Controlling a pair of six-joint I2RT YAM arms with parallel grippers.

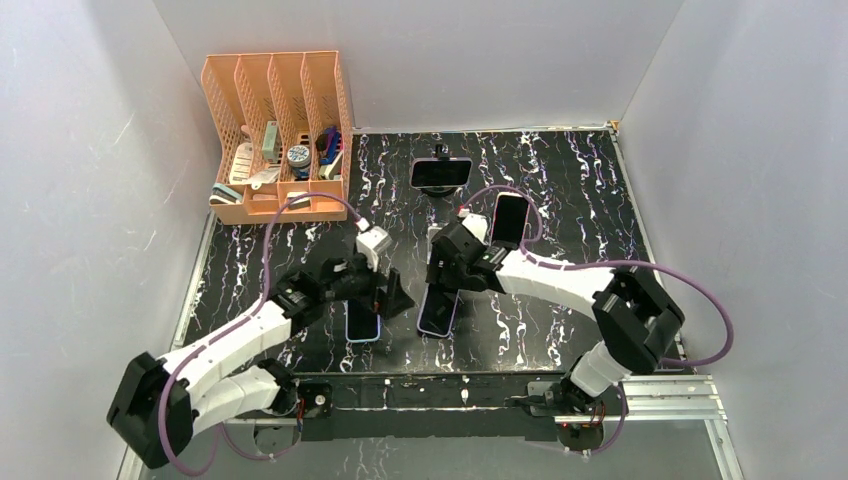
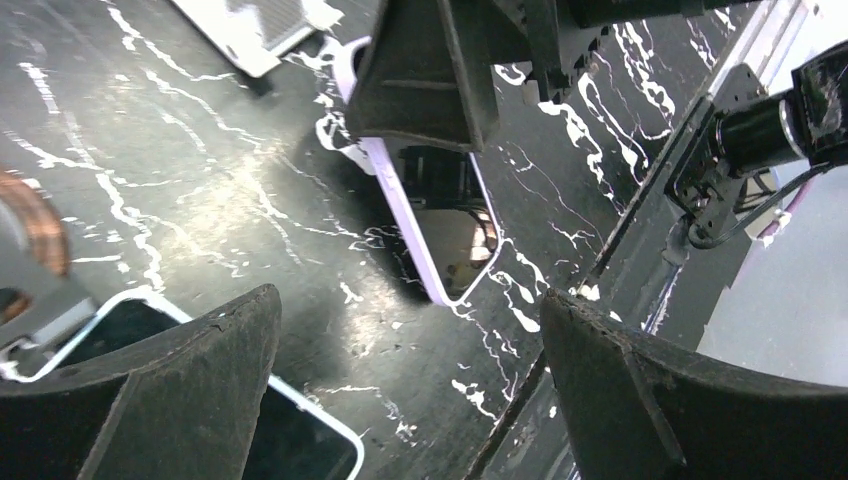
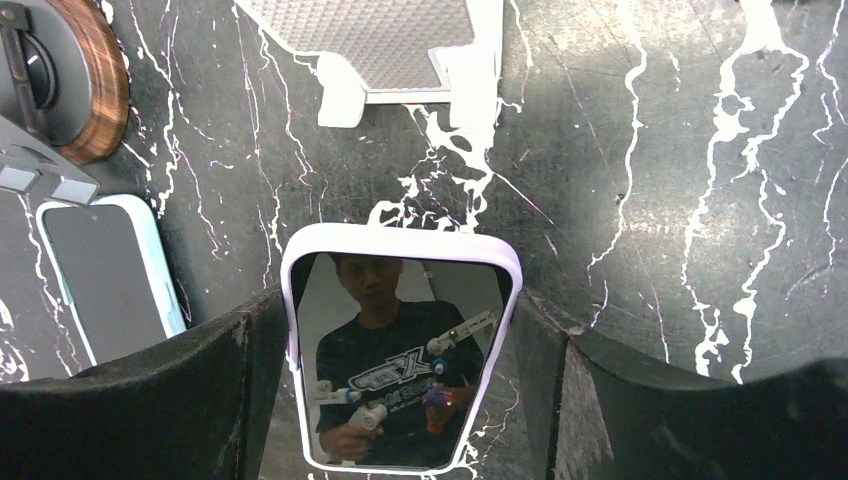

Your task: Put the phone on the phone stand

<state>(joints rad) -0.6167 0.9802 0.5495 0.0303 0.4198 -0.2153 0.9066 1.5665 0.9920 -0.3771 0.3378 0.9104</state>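
Observation:
The robot should bring its left gripper down and to the right in the top view, around the purple-cased phone's near end (image 1: pixel 435 329) (image 2: pixel 468 274), which the right gripper leaves bare.
A purple-cased phone (image 3: pixel 400 350) lies between my right gripper's fingers, its screen mirroring the room; it also shows in the top view (image 1: pixel 438 314) and the left wrist view (image 2: pixel 440 230). My right gripper (image 3: pixel 400 300) (image 1: pixel 443 283) is shut on the phone's far end, both fingers (image 3: pixel 240 370) against its long edges, low over the table. A white phone stand (image 3: pixel 385 40) with a grey textured pad sits just beyond the phone, also in the left wrist view (image 2: pixel 255 30). My left gripper (image 2: pixel 408 300) (image 1: pixel 392 298) is open and empty, to the phone's left.
A light-blue-cased phone (image 1: pixel 363 322) (image 3: pixel 105 280) lies under my left gripper. A black phone (image 1: pixel 510 218) lies at mid-right. Another phone (image 1: pixel 441 172) sits on a holder at the back. An orange organiser (image 1: pixel 280 130) stands back left. A grey piece with a wooden ring (image 3: pixel 90 80) sits near the stand.

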